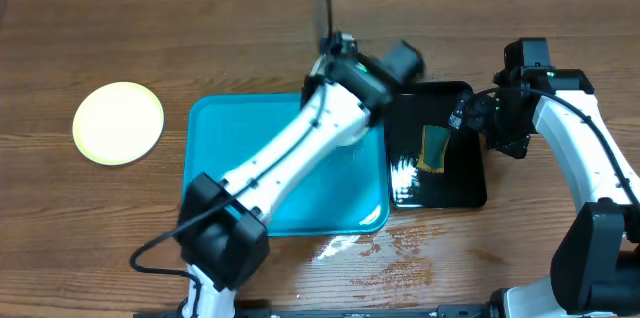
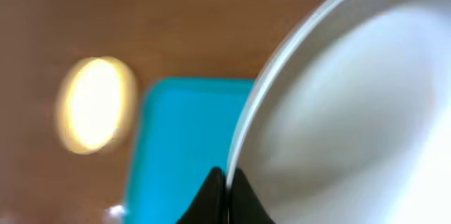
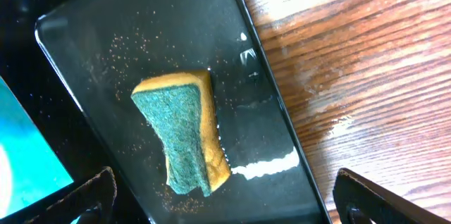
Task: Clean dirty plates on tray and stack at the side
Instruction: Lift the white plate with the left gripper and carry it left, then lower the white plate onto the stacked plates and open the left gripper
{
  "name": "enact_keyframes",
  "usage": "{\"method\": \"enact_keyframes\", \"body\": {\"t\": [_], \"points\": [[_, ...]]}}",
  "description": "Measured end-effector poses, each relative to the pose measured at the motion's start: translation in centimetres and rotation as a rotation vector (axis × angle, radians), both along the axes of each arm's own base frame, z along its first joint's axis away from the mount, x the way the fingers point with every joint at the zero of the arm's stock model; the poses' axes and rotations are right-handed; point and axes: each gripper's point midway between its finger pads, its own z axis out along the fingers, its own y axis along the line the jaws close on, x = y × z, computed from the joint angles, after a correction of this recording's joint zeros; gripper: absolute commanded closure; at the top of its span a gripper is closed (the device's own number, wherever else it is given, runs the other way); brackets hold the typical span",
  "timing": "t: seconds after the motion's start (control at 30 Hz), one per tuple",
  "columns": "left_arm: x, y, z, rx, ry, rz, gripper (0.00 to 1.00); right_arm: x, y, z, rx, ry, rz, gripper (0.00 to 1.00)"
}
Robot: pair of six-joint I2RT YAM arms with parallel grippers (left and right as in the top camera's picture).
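Observation:
My left gripper carries the white plate across and down onto the pale yellow-green plate (image 1: 118, 123) (image 2: 96, 105) next, as that lies below, to its left in the overhead view.
My left gripper (image 2: 227, 182) is shut on the rim of a white plate (image 2: 352, 111) and holds it tilted above the turquoise tray (image 2: 187, 146). In the overhead view the left arm reaches across the tray (image 1: 225, 158), with the left gripper (image 1: 352, 118) near the tray's far right corner, and hides most of the plate. A pale yellow-green plate (image 1: 118, 123) lies on the table left of the tray; it also shows in the left wrist view (image 2: 95, 104). A second white plate is not in view. My right gripper (image 3: 225, 203) is open above the sponge (image 3: 183, 132).
The green-and-yellow sponge (image 1: 435, 148) lies in a glossy black tray (image 1: 470, 193) right of the turquoise tray, with crumbs around it (image 3: 127, 48). Wet patches (image 1: 390, 248) mark the wood in front of the trays.

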Motion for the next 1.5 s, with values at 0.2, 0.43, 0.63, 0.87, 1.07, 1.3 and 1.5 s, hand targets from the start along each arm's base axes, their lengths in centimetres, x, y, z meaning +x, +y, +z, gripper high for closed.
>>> {"method": "enact_keyframes", "body": {"t": [0.2, 0.43, 0.63, 0.87, 1.07, 1.3, 1.5], "points": [[3.3, 3.4, -3.7, -0.606, 0.386, -0.206, 0.96, 0.0, 0.0, 0.0, 0.000, -0.001, -0.001, 0.00], [3.7, 28.6, -3.2, -0.893, 0.210, 0.320, 0.96, 0.0, 0.0, 0.0, 0.000, -0.001, -0.001, 0.00], [-4.0, 45.8, -3.6, -0.839, 0.014, 0.818, 0.96, 0.0, 0.0, 0.0, 0.000, -0.001, 0.000, 0.00], [-6.0, 48.8, -4.2, -0.805, -0.034, 0.937, 0.96, 0.0, 0.0, 0.0, 0.000, -0.001, 0.000, 0.00], [-3.8, 45.7, -7.5, -0.727, 0.042, 0.874, 0.95, 0.0, 0.0, 0.0, 0.000, -0.001, -0.001, 0.00], [-4.0, 45.6, -8.1, -0.718, 0.050, 0.887, 0.25, 0.0, 0.0, 0.0, 0.000, -0.001, 0.000, 0.00], [1.4, 40.0, -5.8, -1.078, -0.041, 0.561, 0.11, 0.0, 0.0, 0.0, 0.000, -0.001, -0.001, 0.00]]}}
